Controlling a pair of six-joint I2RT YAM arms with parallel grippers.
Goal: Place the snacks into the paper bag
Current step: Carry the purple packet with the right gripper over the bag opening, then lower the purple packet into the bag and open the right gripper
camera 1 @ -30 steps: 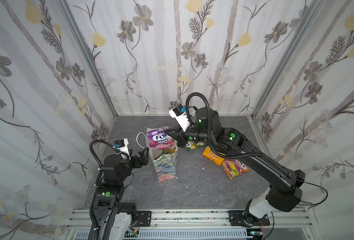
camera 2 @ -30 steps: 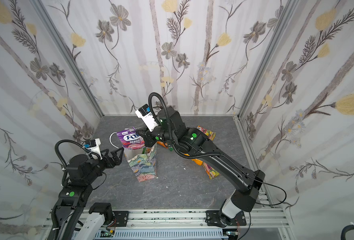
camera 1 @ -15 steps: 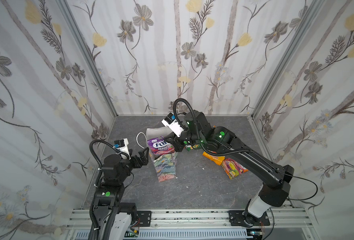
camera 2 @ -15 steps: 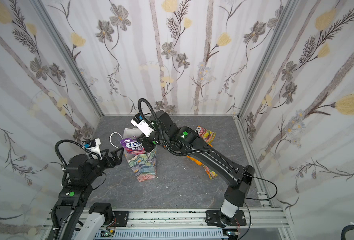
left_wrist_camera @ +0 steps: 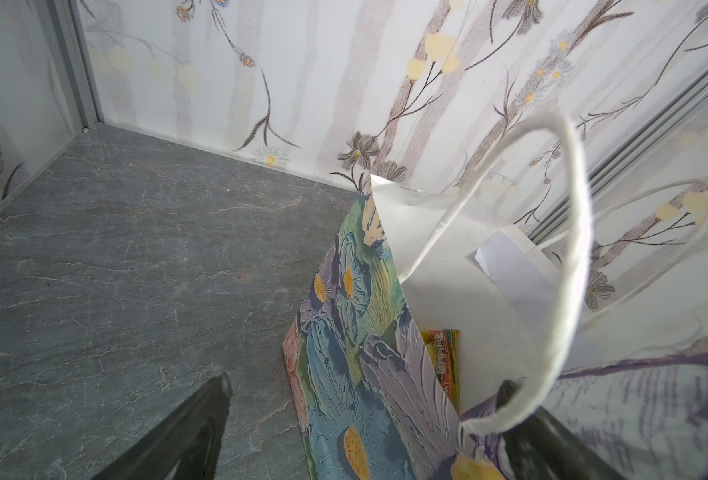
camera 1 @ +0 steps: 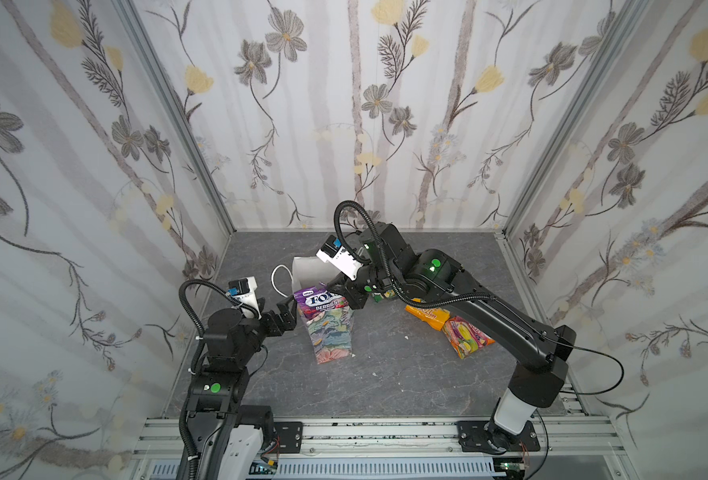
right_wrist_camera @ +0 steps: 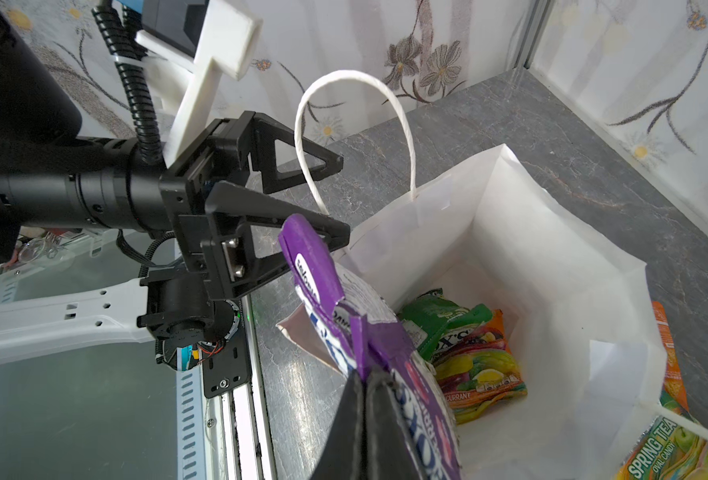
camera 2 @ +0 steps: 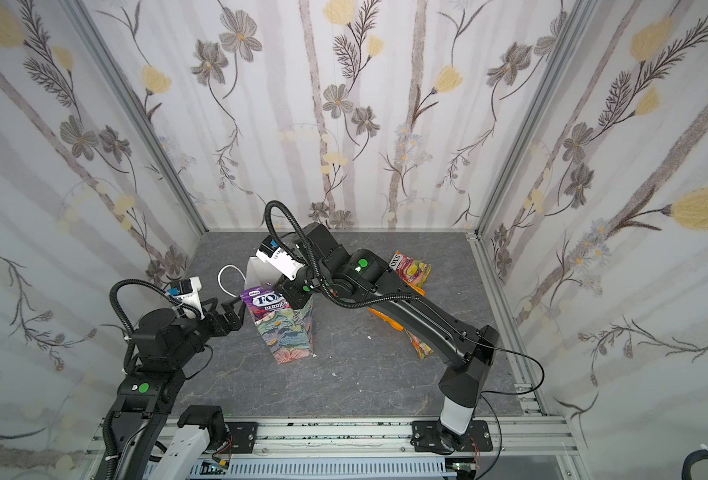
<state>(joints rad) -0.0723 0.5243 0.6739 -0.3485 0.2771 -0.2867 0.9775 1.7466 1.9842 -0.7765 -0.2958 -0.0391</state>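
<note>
The purple packet comes down slightly and leaves my right gripper next, as it still shows above the bag's near rim with the bag's opening (camera 1: 311,272) (right_wrist_camera: 489,288) below.
The paper bag (camera 1: 332,334) (camera 2: 290,332) stands upright and open mid-table, white inside (right_wrist_camera: 510,216), floral outside (left_wrist_camera: 356,332). My right gripper (camera 1: 346,293) (camera 2: 290,291) (right_wrist_camera: 364,384) is shut on a purple FOX'S Berries packet (camera 1: 321,300) (camera 2: 265,301) (right_wrist_camera: 323,282) (left_wrist_camera: 655,395), which hangs at the bag's mouth. Two snack packets, a green one (right_wrist_camera: 439,316) and an orange-yellow one (right_wrist_camera: 481,370), lie on the bag's bottom. My left gripper (camera 1: 287,309) (camera 2: 231,309) (left_wrist_camera: 364,384) (right_wrist_camera: 341,199) is open at the bag's left rim, one finger on each side of the wall, by a cord handle (left_wrist_camera: 568,249).
To the right of the bag lie an orange box (camera 1: 425,311) (right_wrist_camera: 668,353), a pink-yellow packet (camera 1: 466,337), a Spring Tea packet (right_wrist_camera: 668,453) and another packet (camera 2: 412,268) nearer the back wall. A green packet (camera 1: 381,295) shows under my right arm. Floral walls enclose three sides.
My right arm has swung left and sunk a little, bringing the purple packet down to the bag's mouth. The left arm and the bag have not moved.
</note>
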